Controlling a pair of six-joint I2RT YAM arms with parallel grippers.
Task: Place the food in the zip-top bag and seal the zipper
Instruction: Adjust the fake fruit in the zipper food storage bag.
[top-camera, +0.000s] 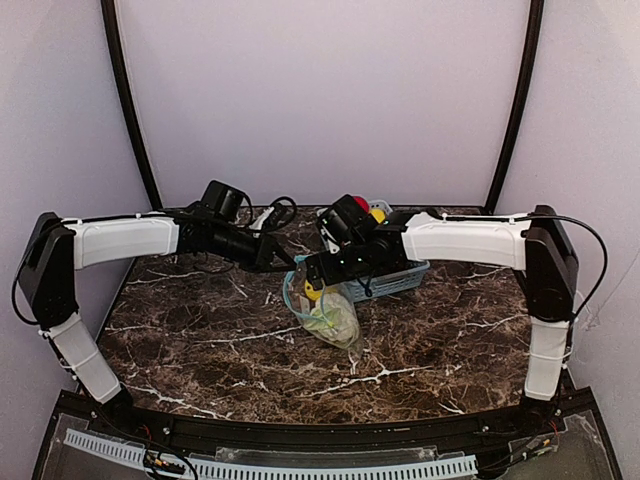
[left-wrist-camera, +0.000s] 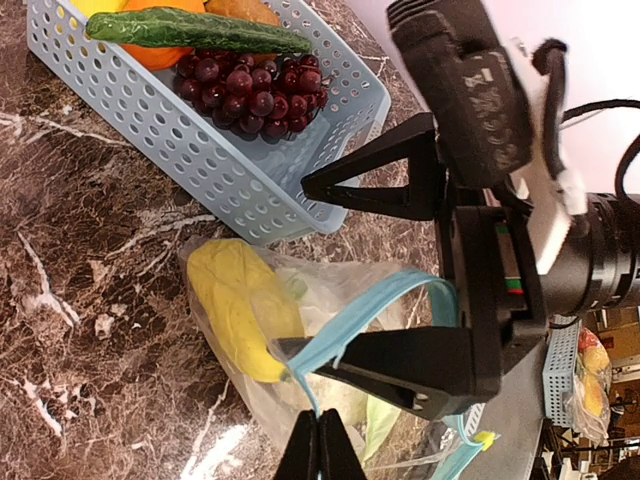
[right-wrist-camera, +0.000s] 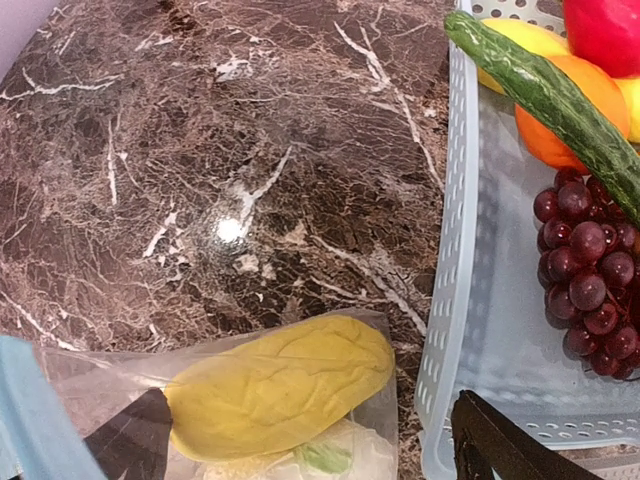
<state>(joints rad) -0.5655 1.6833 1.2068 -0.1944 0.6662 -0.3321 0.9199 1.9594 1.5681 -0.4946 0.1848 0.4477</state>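
Note:
Next, my right gripper rises with open fingers, travels outward and comes down around the brown piece, since that piece lies beyond the cucumber, outward of the gripper.
The clear zip-top bag (top-camera: 330, 315) lies on the marble in front of the basket, its mouth held open. Inside it are a yellow oval fruit (left-wrist-camera: 238, 305), the white cauliflower (left-wrist-camera: 335, 395) and a light-green piece (left-wrist-camera: 382, 422). My left gripper (left-wrist-camera: 320, 418) is shut on the light-blue zipper (left-wrist-camera: 375, 300) at the near lip of the mouth. The right gripper (left-wrist-camera: 296, 266) stands wide open over the mouth, and the zipper strip drapes across its lower finger (left-wrist-camera: 400, 362). In the right wrist view the yellow oval fruit (right-wrist-camera: 280, 385) lies in the bag between that gripper's (right-wrist-camera: 305, 455) spread fingers.
A light-blue lattice basket (left-wrist-camera: 215, 160) stands just behind the bag. It holds purple grapes (left-wrist-camera: 250, 88), a green cucumber (left-wrist-camera: 190, 30), an orange (right-wrist-camera: 560, 125) and a red fruit (right-wrist-camera: 605, 30). Bare marble (top-camera: 200, 340) stretches left of and in front of the bag.

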